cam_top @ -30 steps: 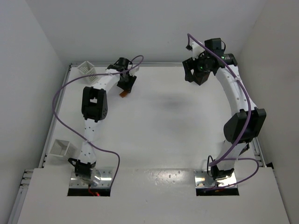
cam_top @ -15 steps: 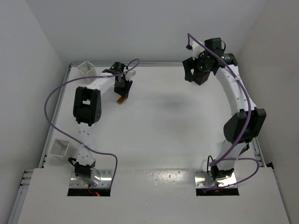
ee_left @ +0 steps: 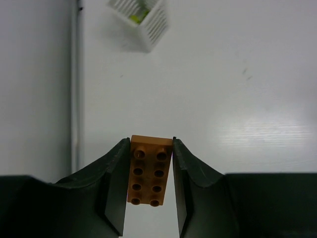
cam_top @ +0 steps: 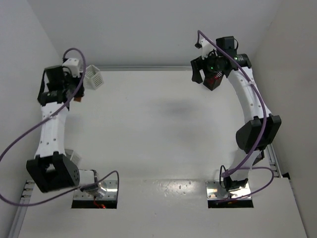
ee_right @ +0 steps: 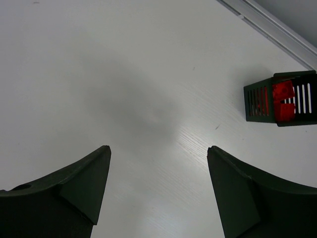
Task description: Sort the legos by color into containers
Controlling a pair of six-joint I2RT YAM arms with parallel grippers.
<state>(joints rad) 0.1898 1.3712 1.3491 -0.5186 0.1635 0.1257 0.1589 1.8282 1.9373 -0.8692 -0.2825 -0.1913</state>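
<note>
Since the far white container holds a yellow-green lego, I will draw my left gripper back over the second white container and release the orange-brown lego inside.
My left gripper is shut on an orange-brown two-by-four lego, held by its long sides above the table. In the top view this gripper hangs high at the far left, near a white container. The left wrist view shows that white container ahead, with a yellow-green lego inside. My right gripper is open over bare table at the back right. A black container holding red legos stands to its right.
A second white container sits at the left edge of the table, partly behind my left arm. A metal rail runs along the left side of the table, and another rail along the back.
My left arm has swung from the back middle to the far left and risen, carrying the orange-brown lego. The right gripper has barely shifted.
</note>
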